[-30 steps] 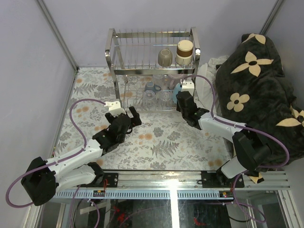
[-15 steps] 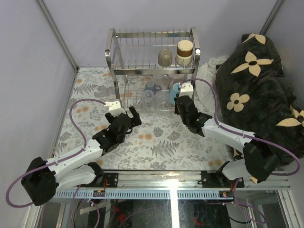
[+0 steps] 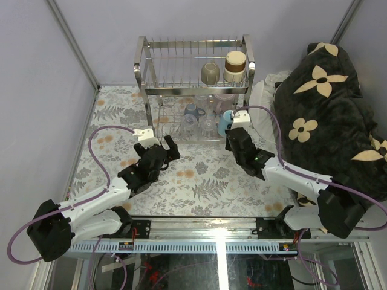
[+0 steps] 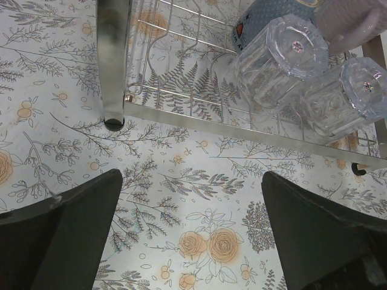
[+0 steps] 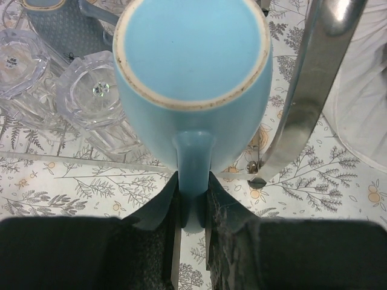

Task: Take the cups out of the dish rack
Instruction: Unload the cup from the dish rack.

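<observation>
Next, my left gripper turns and comes over to the light blue mug's side, as the mug is held to this gripper's right in the top view.
The chrome dish rack stands at the back of the table. Its top tier holds an olive-grey mug and a brown-and-cream cup. The lower tier holds two clear glasses, a grey-blue cup and a pale lilac mug. My right gripper is shut on the handle of the light blue mug, upside down at the rack's lower right front. My left gripper is open and empty over the table, in front of the rack's left post.
A dark blanket with cream flowers fills the right side, with white cloth beside the rack. The rack's right front post stands just right of the light blue mug. Floral cloth covers the table.
My right gripper has drawn back slightly toward the front with the light blue mug, and its arm has shifted right. The left arm has not moved.
</observation>
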{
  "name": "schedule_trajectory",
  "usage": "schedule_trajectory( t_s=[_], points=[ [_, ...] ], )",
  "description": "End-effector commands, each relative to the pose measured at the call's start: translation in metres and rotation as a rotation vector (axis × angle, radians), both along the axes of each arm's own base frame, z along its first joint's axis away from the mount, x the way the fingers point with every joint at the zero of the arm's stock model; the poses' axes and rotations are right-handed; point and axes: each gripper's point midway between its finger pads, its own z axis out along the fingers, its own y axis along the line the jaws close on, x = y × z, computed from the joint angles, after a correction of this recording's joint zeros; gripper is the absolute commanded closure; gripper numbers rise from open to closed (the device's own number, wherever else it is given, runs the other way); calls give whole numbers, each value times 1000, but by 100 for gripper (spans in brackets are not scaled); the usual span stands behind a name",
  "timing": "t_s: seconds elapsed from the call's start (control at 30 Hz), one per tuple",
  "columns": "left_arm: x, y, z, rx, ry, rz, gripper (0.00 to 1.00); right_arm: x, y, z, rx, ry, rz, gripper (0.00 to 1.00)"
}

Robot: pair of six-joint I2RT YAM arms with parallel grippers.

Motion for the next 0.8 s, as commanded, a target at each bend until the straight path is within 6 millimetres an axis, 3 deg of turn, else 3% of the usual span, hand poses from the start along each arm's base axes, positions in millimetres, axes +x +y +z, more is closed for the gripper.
schedule_trajectory(
  t_s=[0.0, 0.23, 0.47, 0.77],
  points=[
    [6, 1, 16, -18, -37, 38, 0, 1, 1, 45, 123, -126, -46, 100],
    [7, 0, 16, -20, -36, 39, 0, -24, 8, 50, 186, -120, 14, 100],
    [4, -1, 19, -44, -49, 28, 0, -51, 30, 54, 279, -97, 139, 100],
    [-12, -19, 25, -260, -69, -60, 0, -88, 52, 70, 496, -131, 354, 100]
  ],
)
